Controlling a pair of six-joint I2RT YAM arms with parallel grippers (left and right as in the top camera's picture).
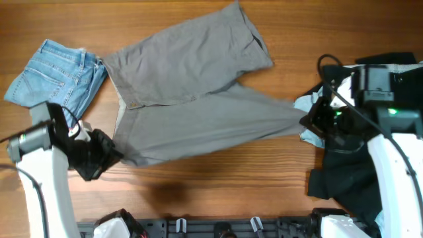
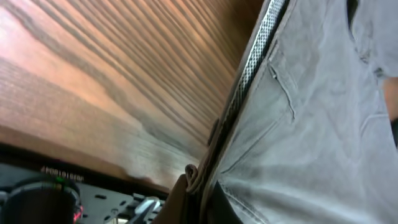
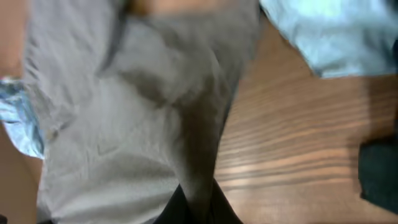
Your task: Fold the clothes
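Observation:
My right gripper needs to swing outward, up in the overhead view, and release the shorts' hem over the far leg's end [image 1: 254, 43], which lies out there.
The grey cotton shorts [image 1: 192, 99] lie spread over the middle of the wooden table, one leg reaching up to the right, the other stretched towards the right arm. My left gripper [image 1: 111, 157] is shut on the waistband corner at the lower left; the left wrist view shows the pale waistband edge [image 2: 198, 177] pinched between the fingers [image 2: 202, 202]. My right gripper [image 1: 308, 123] is shut on the hem of the stretched leg; the right wrist view shows grey cloth [image 3: 124, 124] drawn into the jaws [image 3: 198, 205].
Light-blue denim shorts [image 1: 56, 74] lie at the far left next to the grey waistband. Black garments [image 1: 357, 175] are heaped at the right under the right arm, with a pale blue cloth [image 1: 309, 106] beside them. The table's front edge [image 1: 198, 221] runs below.

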